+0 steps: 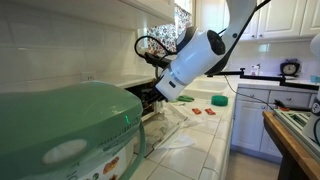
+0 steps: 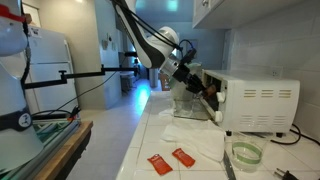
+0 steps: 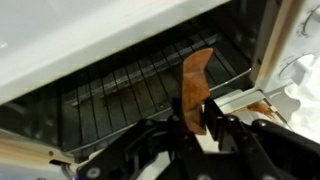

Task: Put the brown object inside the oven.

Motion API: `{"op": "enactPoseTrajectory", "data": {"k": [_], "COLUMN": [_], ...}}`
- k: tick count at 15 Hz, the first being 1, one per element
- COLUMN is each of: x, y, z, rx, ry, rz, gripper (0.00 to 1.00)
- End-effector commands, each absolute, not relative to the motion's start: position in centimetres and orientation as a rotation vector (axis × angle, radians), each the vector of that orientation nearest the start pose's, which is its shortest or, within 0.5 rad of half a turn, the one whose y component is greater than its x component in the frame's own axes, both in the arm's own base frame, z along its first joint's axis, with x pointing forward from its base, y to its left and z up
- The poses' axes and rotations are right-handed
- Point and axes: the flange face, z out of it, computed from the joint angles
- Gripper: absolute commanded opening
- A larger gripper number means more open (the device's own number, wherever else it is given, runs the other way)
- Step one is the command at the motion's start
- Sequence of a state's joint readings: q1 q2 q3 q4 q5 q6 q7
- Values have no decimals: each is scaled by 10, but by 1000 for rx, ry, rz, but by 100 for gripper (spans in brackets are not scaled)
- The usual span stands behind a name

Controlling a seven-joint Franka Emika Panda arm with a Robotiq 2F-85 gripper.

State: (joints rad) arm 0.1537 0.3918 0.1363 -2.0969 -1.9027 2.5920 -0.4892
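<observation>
My gripper pushes deeper over the middle of the wire rack [image 3: 150, 84] next, because the brown object still hangs by the rack's front edge.
In the wrist view my gripper [image 3: 197, 125] is shut on the brown object [image 3: 195, 85], a brown-orange piece that stands up between the fingers. It is held just in front of the oven [image 3: 130, 40], whose door is open, over the dark wire rack [image 3: 140, 90]. In an exterior view the gripper [image 2: 203, 90] is at the open front of the white-and-silver oven [image 2: 262, 104]. In an exterior view the arm [image 1: 195, 60] reaches behind the green-lidded tub, and the oven and gripper are mostly hidden there.
A big green-lidded tub [image 1: 65, 130] fills the foreground. Flat red pieces [image 2: 170, 160] and white paper lie on the counter, with an open clear cup with a green band [image 2: 243, 153] near the oven. A green item [image 1: 218, 100] and red pieces [image 1: 205, 112] lie further along the counter.
</observation>
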Motion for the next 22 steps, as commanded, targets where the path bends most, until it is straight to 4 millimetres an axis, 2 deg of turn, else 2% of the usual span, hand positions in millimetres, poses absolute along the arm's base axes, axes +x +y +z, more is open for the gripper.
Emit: {"op": "enactPoseTrajectory", "data": {"k": [1,9,21,22], "x": [557,574,584,585], "y": [181,167,159,158], "z": [224,219,201,200], "rx": [659,579,516,516], "ry": [2090,2070,2073,2072], "rz": [47,72,84,83], "gripper": [7,7,7,17]}}
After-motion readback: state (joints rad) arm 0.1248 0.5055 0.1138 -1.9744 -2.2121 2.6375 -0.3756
